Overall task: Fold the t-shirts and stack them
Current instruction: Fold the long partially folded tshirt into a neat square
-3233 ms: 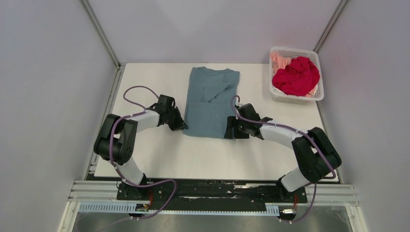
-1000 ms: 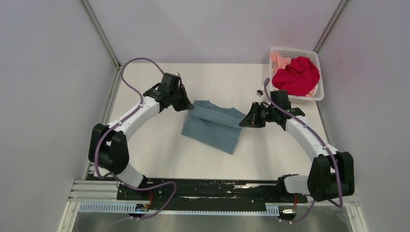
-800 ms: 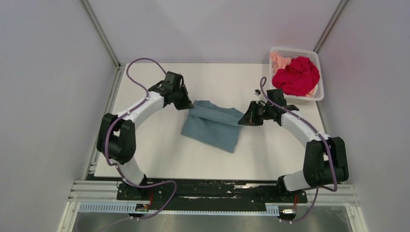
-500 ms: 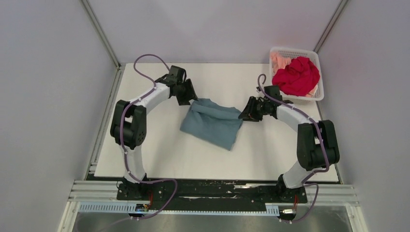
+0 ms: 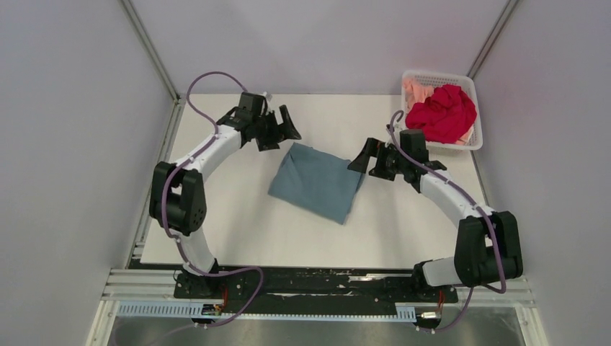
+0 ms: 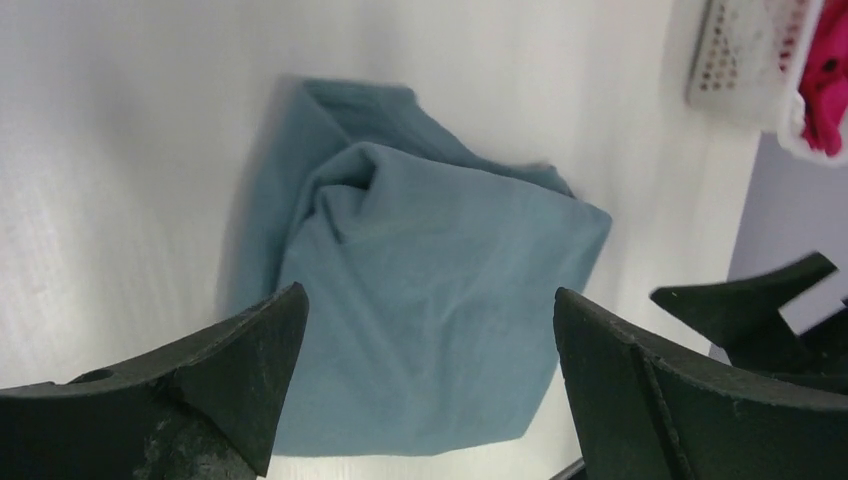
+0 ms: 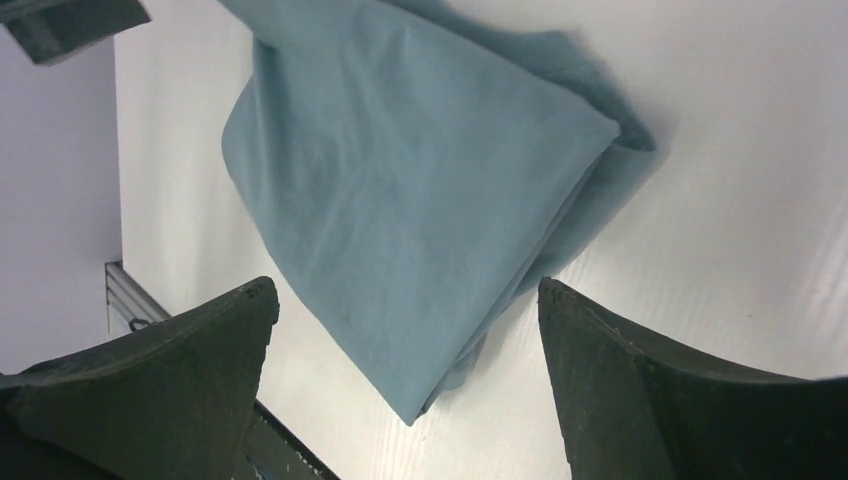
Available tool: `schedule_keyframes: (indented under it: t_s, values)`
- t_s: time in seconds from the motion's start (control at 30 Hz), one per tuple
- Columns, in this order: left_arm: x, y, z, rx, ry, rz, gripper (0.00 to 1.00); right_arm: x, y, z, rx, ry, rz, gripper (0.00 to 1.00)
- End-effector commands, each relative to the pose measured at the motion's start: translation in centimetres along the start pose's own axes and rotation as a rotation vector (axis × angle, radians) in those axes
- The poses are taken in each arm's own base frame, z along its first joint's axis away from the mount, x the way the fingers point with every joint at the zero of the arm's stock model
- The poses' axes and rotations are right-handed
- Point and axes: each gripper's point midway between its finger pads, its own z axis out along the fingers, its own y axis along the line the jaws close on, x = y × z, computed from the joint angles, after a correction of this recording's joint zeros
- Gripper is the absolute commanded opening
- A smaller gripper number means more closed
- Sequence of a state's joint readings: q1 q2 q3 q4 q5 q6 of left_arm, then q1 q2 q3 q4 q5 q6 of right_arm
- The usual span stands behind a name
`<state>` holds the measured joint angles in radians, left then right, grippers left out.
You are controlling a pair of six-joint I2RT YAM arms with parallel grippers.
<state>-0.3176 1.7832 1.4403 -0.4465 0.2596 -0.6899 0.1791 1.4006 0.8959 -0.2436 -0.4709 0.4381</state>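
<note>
I should next move the fingers of my left gripper back and down around the teal-blue t-shirt's loose side edge (image 5: 282, 171) (image 6: 262, 255) opposite the basket, because that edge is below and back from the gripper.
The teal-blue t-shirt (image 5: 317, 182) lies folded in a skewed rectangle on the white table (image 5: 238, 231), free of both grippers. My left gripper (image 5: 279, 132) hangs open just beyond the shirt's far left corner. At the far right corner my right gripper (image 5: 368, 163) is open too. In the left wrist view the teal shirt (image 6: 430, 250) lies below the spread left gripper (image 6: 428, 293), with a bunched fold at its far end. The right wrist view has the shirt (image 7: 400, 180) under the open right gripper (image 7: 405, 285). The red t-shirt (image 5: 441, 114) and the peach-pink one (image 5: 416, 92) sit crumpled in the basket.
A white mesh basket (image 5: 432, 74) stands at the table's far right corner, also seen in the left wrist view as the basket (image 6: 740, 60). Grey walls close the table on three sides. The arms' bases sit on the black rail (image 5: 317, 285) at the near edge.
Both grippers held the teal shirt's far edge a second ago; they have since opened, let go and drawn slightly away. The shirt has settled flat in its fold.
</note>
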Motion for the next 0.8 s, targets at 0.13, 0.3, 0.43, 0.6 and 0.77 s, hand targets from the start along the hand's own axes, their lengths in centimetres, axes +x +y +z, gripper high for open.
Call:
schedule_keyframes:
  t_s: [0.13, 0.3, 0.43, 0.6, 0.77]
  values:
    - [2.8, -6.3, 5.8, 0.251, 0.19, 0.172, 1.0, 1.2, 2.0, 3.1, -0.142, 0.033, -0.023, 1.0]
    - [3.3, -2.3, 11.0, 0.109, 0.239, 0.132, 1.0, 1.1, -0.6, 6.7, -0.076, 0.075, 0.002, 1.0]
    - [2.7, 0.7, 14.1, 0.034, 0.248, 0.061, 1.0, 1.4, -2.8, 9.1, -0.016, 0.104, 0.017, 1.0]
    - [3.4, 4.8, 14.8, -0.123, 0.282, -0.016, 1.0, 1.6, -5.2, 11.4, 0.069, 0.141, 0.032, 1.0]
    - [6.9, 7.5, 11.3, -0.208, 0.28, -0.084, 1.0, -0.1, -5.2, 12.3, 0.08, 0.133, 0.0, 1.0]
